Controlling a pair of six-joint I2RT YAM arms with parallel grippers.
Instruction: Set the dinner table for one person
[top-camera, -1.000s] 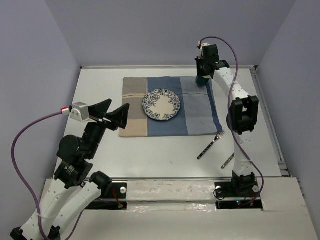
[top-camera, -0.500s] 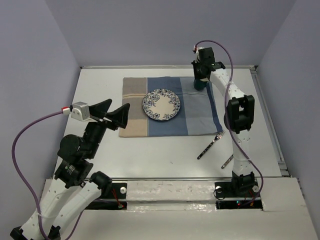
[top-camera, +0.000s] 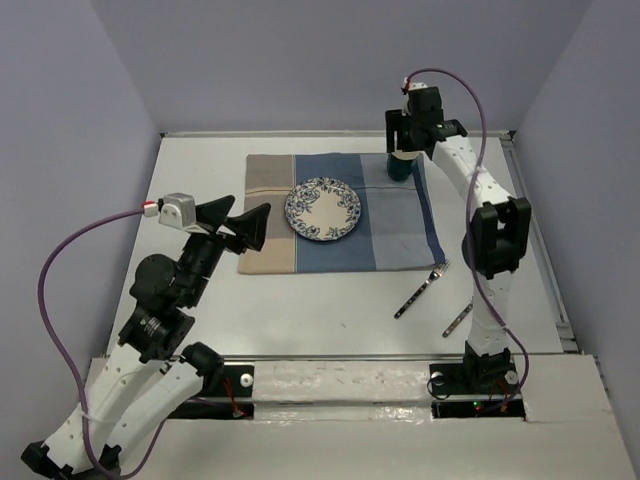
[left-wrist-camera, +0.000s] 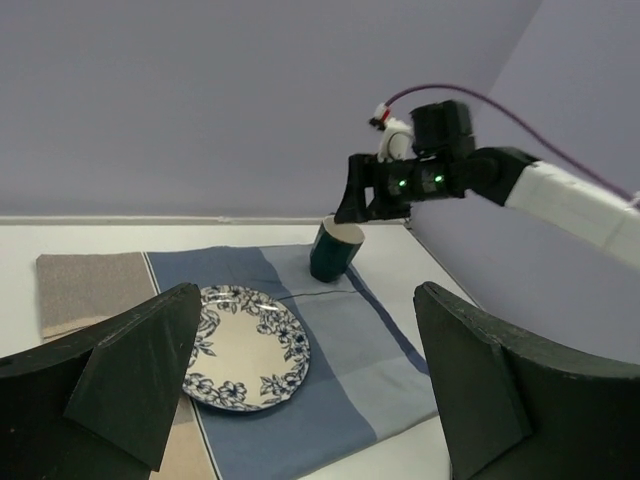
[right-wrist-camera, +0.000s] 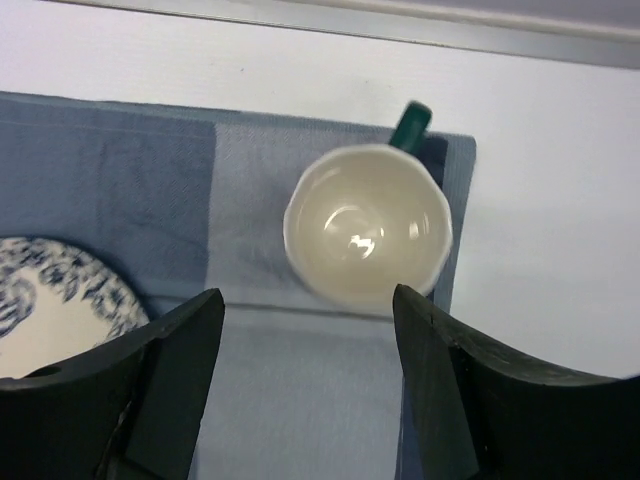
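Observation:
I will move my left gripper to the right in the top view next, tilt it down and lower it onto the fork's dark handle (top-camera: 410, 301), because the fork lies crooked by the mat.
The white dinner table (top-camera: 200, 180) carries a tan-and-blue striped placemat (top-camera: 395, 235). A blue-flowered plate (top-camera: 323, 209) lies at the mat's middle. A dark green cup (top-camera: 400, 168) with a white inside (right-wrist-camera: 367, 225) stands upright on the mat's far right corner. My right gripper (top-camera: 402, 148) hovers just above the cup, open (right-wrist-camera: 305, 350), with nothing between its fingers. A fork (top-camera: 420, 288) and a second piece of cutlery (top-camera: 458, 318) lie on the table near the mat's near right corner. My left gripper (top-camera: 240, 222) hangs open off the mat's left edge, empty (left-wrist-camera: 300, 390).
The left wrist view shows the plate (left-wrist-camera: 245, 345), the cup (left-wrist-camera: 335, 250) and the right gripper (left-wrist-camera: 390, 190) over it. Purple-grey walls close in the table on three sides. A metal rail (top-camera: 535, 230) runs along the right edge.
My right gripper has opened and let go of the cup, which now stands alone on the mat, and has risen slightly. My left arm has shifted a little to the right.

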